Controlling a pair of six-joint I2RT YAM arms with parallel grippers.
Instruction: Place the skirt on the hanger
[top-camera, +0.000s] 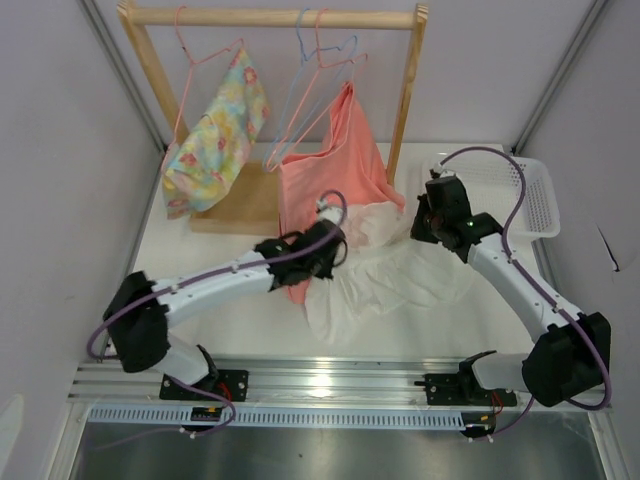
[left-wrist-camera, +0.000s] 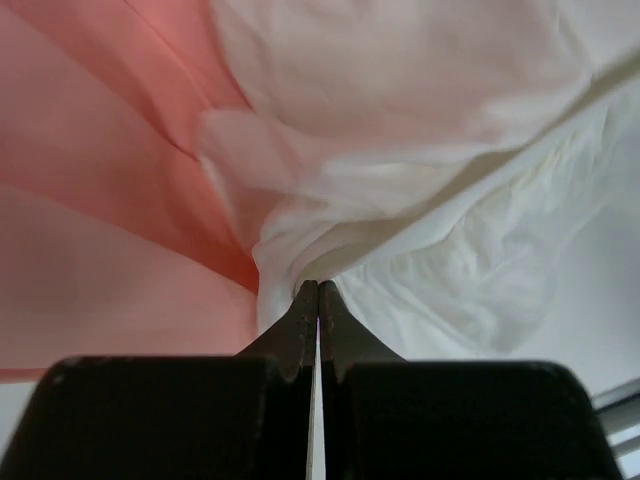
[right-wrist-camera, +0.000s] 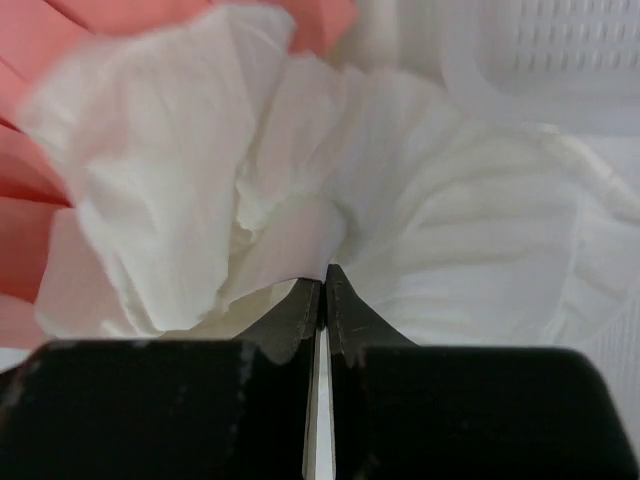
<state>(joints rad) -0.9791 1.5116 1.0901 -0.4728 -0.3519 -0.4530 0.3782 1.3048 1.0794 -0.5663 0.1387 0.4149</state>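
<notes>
I should next raise my right gripper, then move it back and down to release on the near tabletop behind it, as the skirt's edge is bunched.
The white skirt (top-camera: 385, 275) lies spread on the table between my two arms, its upper edge lifted. My left gripper (top-camera: 335, 240) is shut on a fold of the skirt (left-wrist-camera: 440, 200), next to the salmon garment (left-wrist-camera: 100, 200). My right gripper (top-camera: 420, 225) is shut on another bunched edge of the skirt (right-wrist-camera: 200, 180). The light blue hanger (top-camera: 318, 70) hangs from the wooden rail (top-camera: 270, 16) at the back, behind the salmon garment (top-camera: 335, 165).
A wooden rack (top-camera: 235, 205) stands at the back with pink hangers (top-camera: 205, 60); one bears a floral yellow-green garment (top-camera: 215, 130). A white plastic basket (top-camera: 525, 195) sits at the back right, also seen in the right wrist view (right-wrist-camera: 560, 50).
</notes>
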